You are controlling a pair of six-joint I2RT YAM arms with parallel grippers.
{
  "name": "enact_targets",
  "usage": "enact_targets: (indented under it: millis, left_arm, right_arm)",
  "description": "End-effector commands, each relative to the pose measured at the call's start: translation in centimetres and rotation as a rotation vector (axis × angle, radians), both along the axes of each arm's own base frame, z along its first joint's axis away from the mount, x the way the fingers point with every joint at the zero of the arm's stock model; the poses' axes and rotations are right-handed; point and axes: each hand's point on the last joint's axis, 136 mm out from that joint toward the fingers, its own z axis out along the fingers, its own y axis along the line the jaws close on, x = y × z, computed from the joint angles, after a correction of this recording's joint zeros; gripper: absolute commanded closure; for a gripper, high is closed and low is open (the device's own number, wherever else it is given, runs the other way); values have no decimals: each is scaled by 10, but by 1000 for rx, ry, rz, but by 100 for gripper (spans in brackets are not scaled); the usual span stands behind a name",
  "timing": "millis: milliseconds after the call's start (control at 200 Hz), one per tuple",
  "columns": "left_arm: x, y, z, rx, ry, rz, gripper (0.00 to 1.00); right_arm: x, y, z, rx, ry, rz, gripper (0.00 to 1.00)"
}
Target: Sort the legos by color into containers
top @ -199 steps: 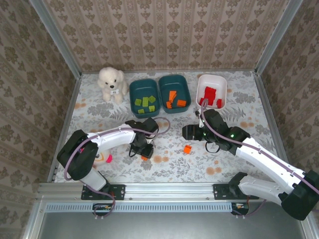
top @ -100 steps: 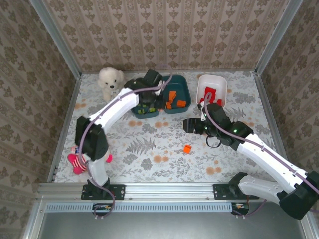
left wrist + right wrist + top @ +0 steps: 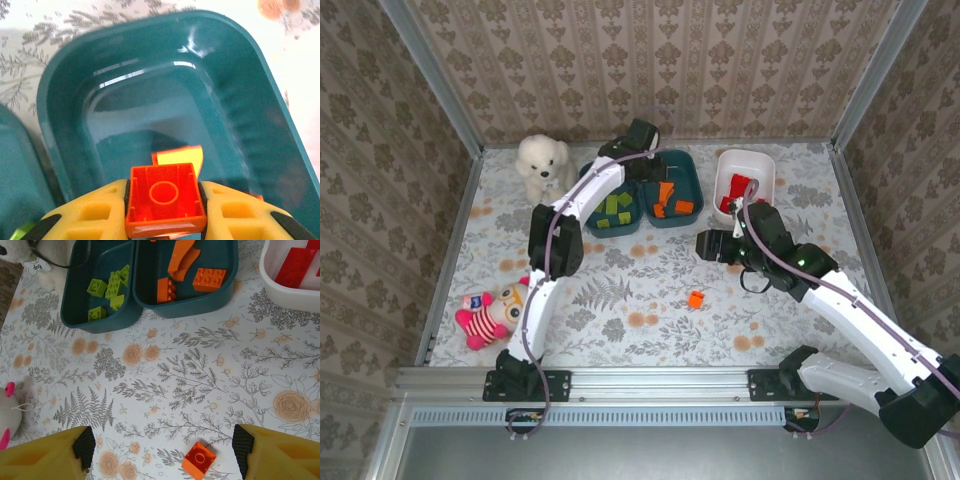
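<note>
My left gripper moves down toward the bare bottom of the teal container beyond the other orange legos next. It then releases the orange lego, because the others already lie in this teal container.
My left gripper (image 3: 165, 202) is shut on an orange lego (image 3: 165, 195), held just above the right-hand dark teal container (image 3: 65, 125), where another orange lego (image 3: 182, 155) lies. From above, the left gripper (image 3: 650, 165) reaches over that tub (image 3: 692, 180). The tub (image 3: 150, 300) holds orange legos (image 3: 209, 279). The left teal container (image 3: 588, 200) holds green legos (image 3: 107, 287), and the white container (image 3: 745, 155) holds red legos (image 3: 295, 265). One loose orange lego (image 3: 696, 299) lies on the table. My right gripper (image 3: 164, 450) hangs open high above it (image 3: 198, 460).
A white plush dog (image 3: 542, 165) sits left of the tubs. A pink striped plush toy (image 3: 488, 315) lies at the front left. Patterned walls close in the table on three sides, and a metal rail (image 3: 650, 380) runs along the near edge.
My left arm has swung from the front left of the table to the back, carrying the orange lego over the teal tub. The right gripper drifted slightly back, still open.
</note>
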Motion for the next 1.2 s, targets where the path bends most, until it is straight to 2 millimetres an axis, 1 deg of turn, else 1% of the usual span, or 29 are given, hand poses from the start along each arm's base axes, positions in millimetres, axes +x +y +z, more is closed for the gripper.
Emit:
enact_targets:
  millis: [0,155,195,220,280,355,550,610,710,840,875,970,1020,1085,1200]
  left_arm:
    - [33,0,20,-43,-123,100,78]
    - [55,-2,10,-60,-180,156,78]
    - [59,-2,5,-53,-181,162,78]
    - [61,-3,5,-54,-184,167,78]
    - [62,-4,-5,-47,-172,167,78]
    - [61,-6,-16,-46,-150,164,78]
    - [47,-13,-44,-17,-87,152,78]
    - [44,-14,-49,-18,-69,156,77]
    - [41,-14,-51,-19,-50,158,74]
    - [35,-15,-49,-26,-24,164,66]
    - [33,-14,-49,-26,-14,170,61]
    - [33,-10,-40,-39,-7,188,51]
    - [32,-10,-31,-49,-13,190,46]
    - [33,-9,-19,-66,-25,195,43]
    - [37,-5,14,-112,-61,210,40]
  right_arm:
    - [-7,-7,-1,2,21,-20,24]
    - [-14,-15,-7,0,39,-35,24]
    - [-16,-18,-8,1,44,-41,24]
    - [-17,-19,-9,1,47,-46,24]
    - [-18,-24,-11,6,52,-56,24]
    - [-18,-29,-14,11,59,-69,24]
    - [-12,-38,-15,27,69,-90,24]
    - [-10,-39,-15,31,70,-91,24]
    - [-8,-39,-18,34,79,-91,23]
    - [-4,-37,-23,31,100,-90,23]
    - [-2,-37,-25,26,109,-89,23]
    - [1,-36,-28,8,132,-86,22]
    - [3,-36,-30,-5,145,-84,22]
    - [4,-37,-31,-22,161,-86,22]
    - [5,-38,-33,-48,184,-89,22]
